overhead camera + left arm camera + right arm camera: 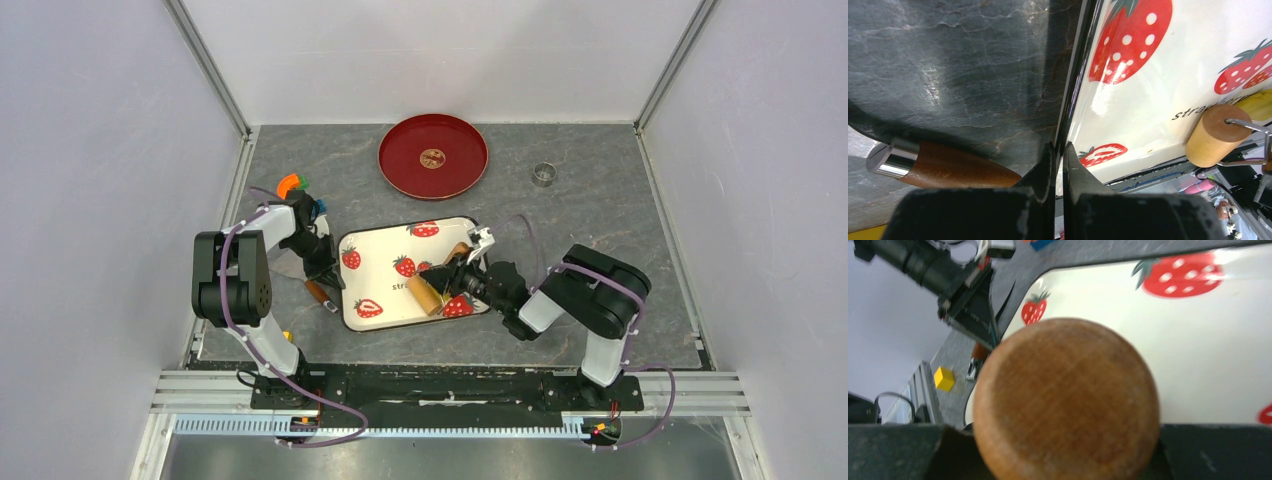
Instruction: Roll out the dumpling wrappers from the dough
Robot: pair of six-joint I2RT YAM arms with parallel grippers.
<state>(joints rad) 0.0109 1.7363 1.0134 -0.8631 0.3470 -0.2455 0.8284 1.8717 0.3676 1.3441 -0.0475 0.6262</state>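
Note:
My left gripper is inward of the part of the tray's rim beside the far strawberry print. Next it will come off the rim to the left, open, and grip the rim again farther outward.
A white strawberry tray [385, 245] lies mid-table. My left gripper [325, 262] is shut on its left rim, which sits between the closed fingers in the left wrist view [1059, 150]. My right gripper [455, 278] is shut on a wooden rolling pin [428, 293] that lies low over the tray; the pin's round end fills the right wrist view [1065, 400]. A strip of yellow dough [1259, 102] shows just behind the pin [1215, 135]. A small round gold emblem is printed in the middle of the red plate [400, 170].
A metal ring cutter [543, 175] stands right of the red plate. A knife with a wooden handle [318, 293] lies on the table by the tray's left edge, also in the left wrist view [948, 167]. Orange and blue items [292, 185] sit at far left. A yellow cube [944, 378] lies near the left base.

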